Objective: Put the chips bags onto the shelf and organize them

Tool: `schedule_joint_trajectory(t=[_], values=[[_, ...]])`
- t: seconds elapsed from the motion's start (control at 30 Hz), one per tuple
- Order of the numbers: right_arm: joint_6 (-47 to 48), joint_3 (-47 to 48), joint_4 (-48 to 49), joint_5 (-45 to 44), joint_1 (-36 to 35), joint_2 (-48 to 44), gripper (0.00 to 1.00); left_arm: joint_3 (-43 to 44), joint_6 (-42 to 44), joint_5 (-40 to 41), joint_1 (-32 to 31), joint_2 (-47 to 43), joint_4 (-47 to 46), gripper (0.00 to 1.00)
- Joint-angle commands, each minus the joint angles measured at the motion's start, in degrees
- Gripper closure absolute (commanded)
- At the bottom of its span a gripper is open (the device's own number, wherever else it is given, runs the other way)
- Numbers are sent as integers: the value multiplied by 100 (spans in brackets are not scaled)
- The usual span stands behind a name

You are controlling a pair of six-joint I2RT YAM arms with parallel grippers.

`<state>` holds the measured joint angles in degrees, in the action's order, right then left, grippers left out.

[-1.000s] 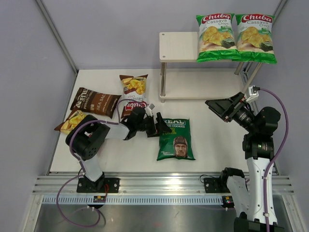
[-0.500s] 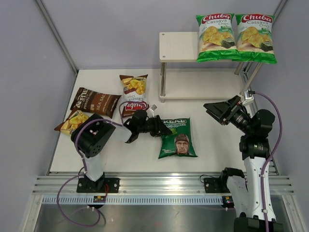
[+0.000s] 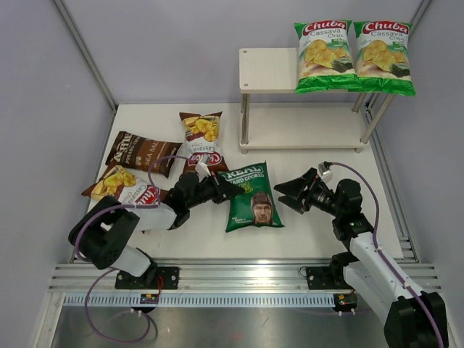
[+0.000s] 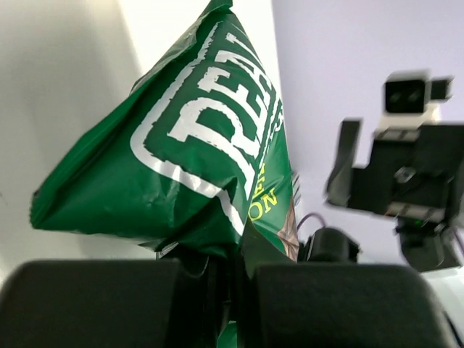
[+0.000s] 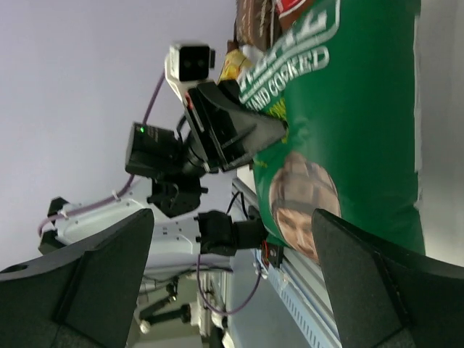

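Note:
The right gripper moves to the left in the top view to the bag's loose bottom edge [image 3: 257,225] next and closes on it opposite my left gripper.
The dark green REAL chips bag [image 3: 251,199] lies mid-table, and my left gripper [image 3: 222,190] is shut on its upper left edge. The left wrist view shows that bag [image 4: 196,138] bunched up above my closed fingers [image 4: 109,304]. My right gripper [image 3: 288,194] hangs low just right of the bag, open and holding nothing. Its wrist view has the bag [image 5: 348,123] ahead between spread fingers [image 5: 391,290]. Two green-white Chuba bags [image 3: 324,56] [image 3: 382,58] sit on the top board of the shelf [image 3: 267,69]. A brown Chuba bag [image 3: 201,139], the Sea Salt bag [image 3: 143,153] and another brown Chuba bag [image 3: 119,183] lie at the left.
The shelf's lower board [image 3: 304,127] stands just behind the green bag, with a metal leg [image 3: 244,119] at its left corner. Grey walls close in the table on three sides. An aluminium rail [image 3: 239,275] runs along the near edge.
My left gripper has shut on the green bag's edge and dragged it left and away, tilting it. The right arm has dropped low and reached in toward the bag's right side.

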<state>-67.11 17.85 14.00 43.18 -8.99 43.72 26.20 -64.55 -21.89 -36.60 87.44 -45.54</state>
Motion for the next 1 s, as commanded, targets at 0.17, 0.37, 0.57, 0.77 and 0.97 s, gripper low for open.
schedule_joint_trajectory(t=[0.17,0.37,0.57,0.77,0.97], values=[[251,158,648,-1136,-998,-13,3,78,460,1816,153,-2238,1036,100],[128,35,1069,-1461,-1621,-13,3,746,971,3199,179,-3610,2926,98],[190,105,1938,-1637,-2359,460,2,1168,963,3358,215,-4041,3227,98],[540,350,3170,-2171,-3229,1076,4,1055,339,2814,215,-4261,2499,98],[928,615,3617,-2928,-3671,1243,4,703,-408,2233,215,-4270,1760,97]])
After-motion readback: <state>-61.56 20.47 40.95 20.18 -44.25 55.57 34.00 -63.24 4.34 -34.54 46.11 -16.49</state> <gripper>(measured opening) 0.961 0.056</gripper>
